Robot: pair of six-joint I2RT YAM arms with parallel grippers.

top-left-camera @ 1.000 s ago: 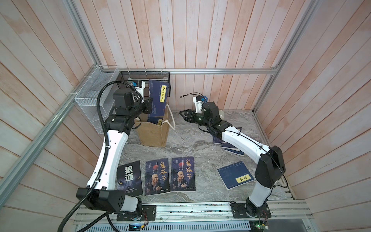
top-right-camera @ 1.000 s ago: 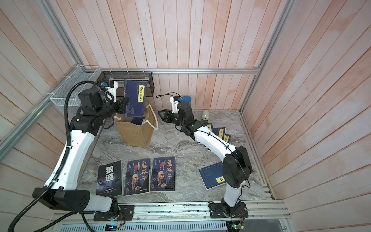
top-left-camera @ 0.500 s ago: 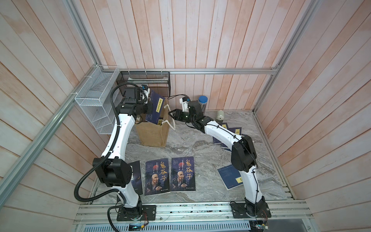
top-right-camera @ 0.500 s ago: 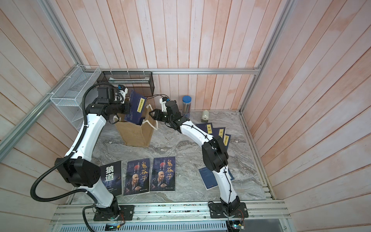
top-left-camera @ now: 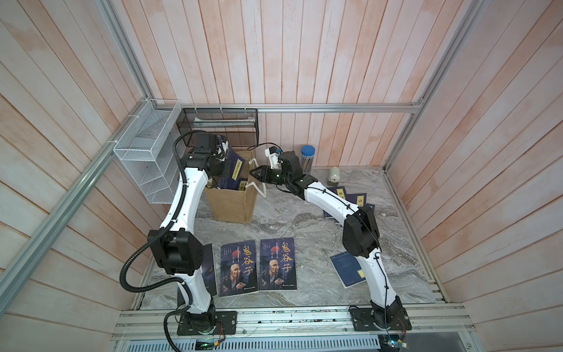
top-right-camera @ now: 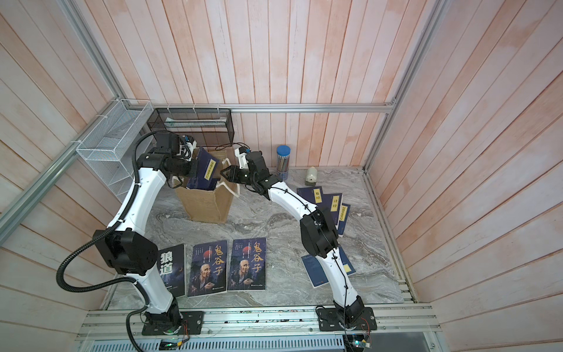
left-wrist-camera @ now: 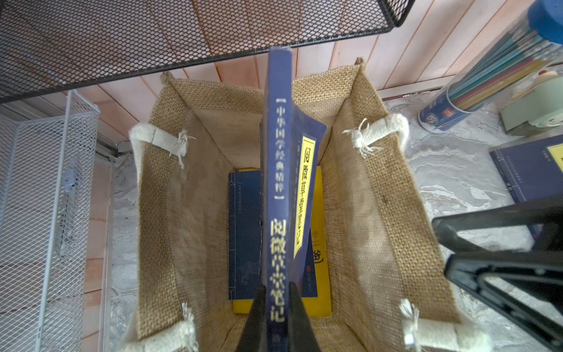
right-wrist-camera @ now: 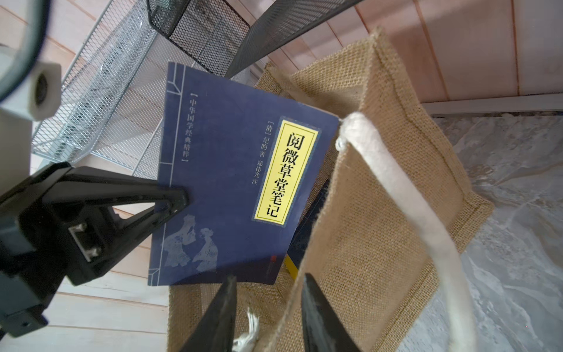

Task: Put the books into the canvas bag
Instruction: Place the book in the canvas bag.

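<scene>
The robot needs to lower its left gripper deep between the open sides of the bag and let go of the spine over the books, since they lie below it on the bottom of the bag.
The tan canvas bag (top-left-camera: 231,207) (top-right-camera: 207,207) stands upright at the back left of the table. My left gripper (left-wrist-camera: 275,289) (top-left-camera: 224,167) is shut on the spine of a navy book with a yellow label (left-wrist-camera: 275,183) (right-wrist-camera: 228,183) (top-right-camera: 206,169), holding it tilted in the bag's mouth. A navy book (left-wrist-camera: 245,231) and a yellow book (left-wrist-camera: 321,243) lie on the bag's floor. My right gripper (right-wrist-camera: 269,277) (top-left-camera: 253,174) is open, its jaws standing either side of the bag's right wall (right-wrist-camera: 380,213) by the white rope handle (right-wrist-camera: 396,189).
Two portrait-cover books (top-left-camera: 239,268) (top-left-camera: 277,263) and a black one (top-right-camera: 172,269) lie at the front. Navy books (top-right-camera: 316,195) (top-right-camera: 335,202) fan out at the right; another (top-left-camera: 347,268) lies under my right arm. A black mesh basket (top-left-camera: 219,125), white wire rack (top-left-camera: 146,164) and pencil tube (top-left-camera: 307,158) line the back.
My left arm has brought the navy book down from above the bag into its mouth. My right gripper has moved left onto the bag's rim and its jaws have narrowed.
</scene>
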